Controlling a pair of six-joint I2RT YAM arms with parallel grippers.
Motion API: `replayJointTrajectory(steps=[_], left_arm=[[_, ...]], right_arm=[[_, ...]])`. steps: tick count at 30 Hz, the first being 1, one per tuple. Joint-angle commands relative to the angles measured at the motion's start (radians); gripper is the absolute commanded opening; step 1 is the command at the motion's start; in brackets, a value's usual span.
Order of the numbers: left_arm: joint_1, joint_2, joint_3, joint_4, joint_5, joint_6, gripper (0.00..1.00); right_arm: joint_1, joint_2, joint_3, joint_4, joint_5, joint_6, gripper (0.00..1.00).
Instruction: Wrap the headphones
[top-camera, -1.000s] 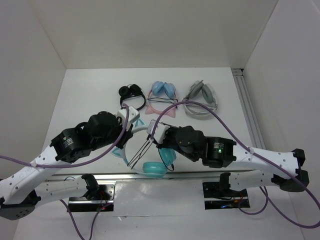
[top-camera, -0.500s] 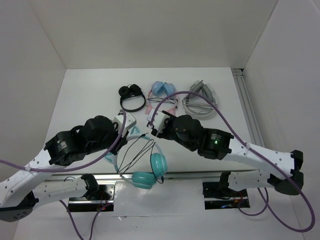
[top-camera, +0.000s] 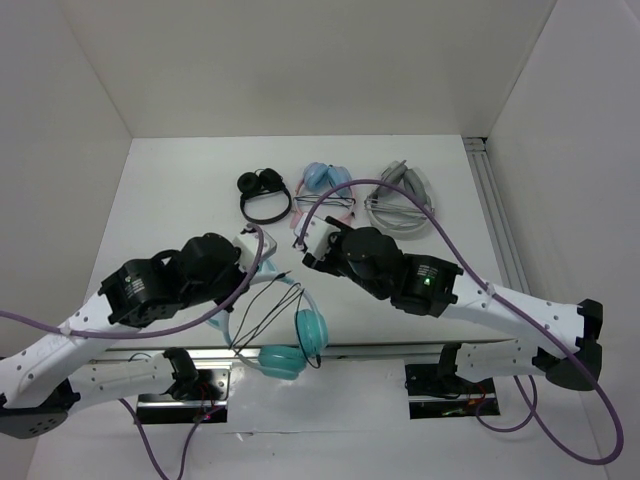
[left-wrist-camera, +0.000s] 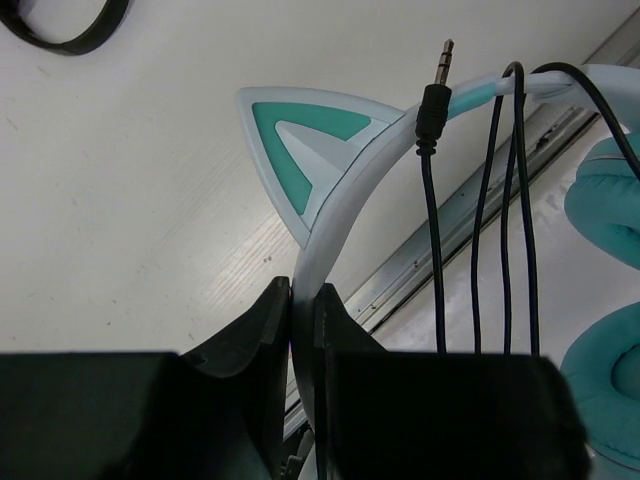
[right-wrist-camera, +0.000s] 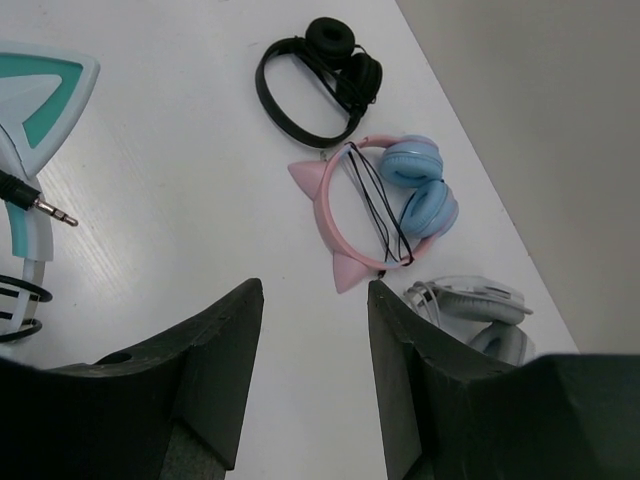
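I will move the headphones outward with my left gripper, lower them onto the bare tabletop (top-camera: 205, 195) beside the black headphones and let them go, because that end of the row is free.
The teal headphones hang off the table's near edge, cups (top-camera: 313, 328) lowest, pale headband (top-camera: 300, 296) arching up to my left gripper (top-camera: 252, 262). In the left wrist view that gripper (left-wrist-camera: 305, 300) is shut on the headband (left-wrist-camera: 330, 205) just below a cat ear (left-wrist-camera: 300, 140). The thin black cable (left-wrist-camera: 503, 200) drapes over the band in loops, its jack (left-wrist-camera: 437, 85) pointing up. My right gripper (top-camera: 305, 243) hovers behind the headphones, open (right-wrist-camera: 312, 292) and holding nothing; the jack (right-wrist-camera: 45, 208) and a cat ear (right-wrist-camera: 40, 90) lie to its left.
At the back of the table lie black headphones (top-camera: 263, 195), a pink cat-eared pair with blue cups (top-camera: 325, 180) and a grey pair (top-camera: 400, 205). A metal rail (top-camera: 380, 350) runs along the near edge. Purple arm cables arc over the middle.
My right gripper has opened, let go of the cable and drawn back toward the table's rear. The teal cups have swung forward and left, and the cable loops now hang loose.
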Motion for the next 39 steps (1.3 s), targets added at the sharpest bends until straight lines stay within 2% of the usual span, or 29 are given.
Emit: replayJointTrajectory(steps=[1,6,12,19,22,26,30,34,39], left_arm=[[-0.004,0.017,0.049,0.044,-0.069,-0.068,0.0],[-0.004,0.08,0.049,-0.005,-0.221,-0.13,0.0],[-0.004,0.11,0.071,-0.021,-0.254,-0.141,0.0],[-0.004,0.144,0.031,0.018,-0.252,-0.133,0.0],[-0.004,0.158,0.031,0.033,-0.203,-0.133,0.0],[0.04,0.158,0.031,0.058,-0.113,-0.124,0.0],[0.104,0.158,0.031,0.081,-0.099,-0.151,0.0],[0.159,0.158,0.011,0.133,-0.099,-0.189,0.0],[0.212,0.146,-0.021,0.188,-0.161,-0.274,0.0]], right_arm=[[-0.006,-0.023,-0.013,0.077,0.071,0.001,0.54],[-0.006,-0.07,-0.048,0.174,0.108,0.049,0.55],[-0.006,-0.07,-0.07,0.197,0.108,0.079,0.56],[-0.026,-0.052,-0.07,0.211,0.108,0.125,0.58],[-0.026,-0.052,-0.07,0.211,0.108,0.125,0.58],[-0.026,-0.061,-0.07,0.2,0.108,0.125,0.58],[-0.026,-0.072,-0.07,0.209,0.099,0.143,0.58],[-0.026,-0.054,-0.059,0.209,0.154,0.166,0.58],[-0.026,-0.067,-0.037,0.218,0.326,0.261,0.59]])
